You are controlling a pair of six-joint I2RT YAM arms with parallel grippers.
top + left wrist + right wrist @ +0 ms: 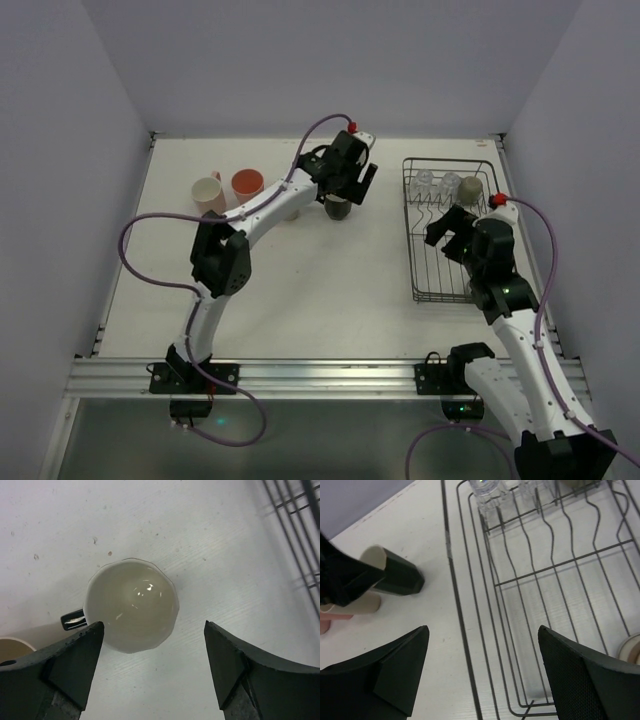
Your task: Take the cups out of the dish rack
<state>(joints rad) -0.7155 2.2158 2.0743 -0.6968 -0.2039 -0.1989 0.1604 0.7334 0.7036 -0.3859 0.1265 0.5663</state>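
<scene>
My right gripper swings back across the rack (pixel 428 262) next, turning, then lowers around the pale round bottom of the upside-down cup, since that piece still sits inside the rack.
The black mug with a cream inside (pixel 131 605) stands upright on the white table, and my left gripper (pixel 154 630) hangs open just above it with a finger on either side, touching nothing. From above, that mug (pixel 338 208) shows under the left gripper (pixel 345 180). The dish rack (pixel 428 262) lies at the right, with two clear glasses (pixel 437 183) and an olive-grey mug (pixel 471 187) at its far end. My right gripper (pixel 482 630) is open and empty above the rack's left rim (pixel 451 570). A pale pink mug (pixel 207 194) and a salmon tumbler (pixel 247 184) stand at the far left.
A beige cup (pixel 362 602) stands on the table right beside the black mug (pixel 395 572). A pale round rim (pixel 632 650) shows at the right edge of the right wrist view, inside the rack. White walls enclose the table on three sides.
</scene>
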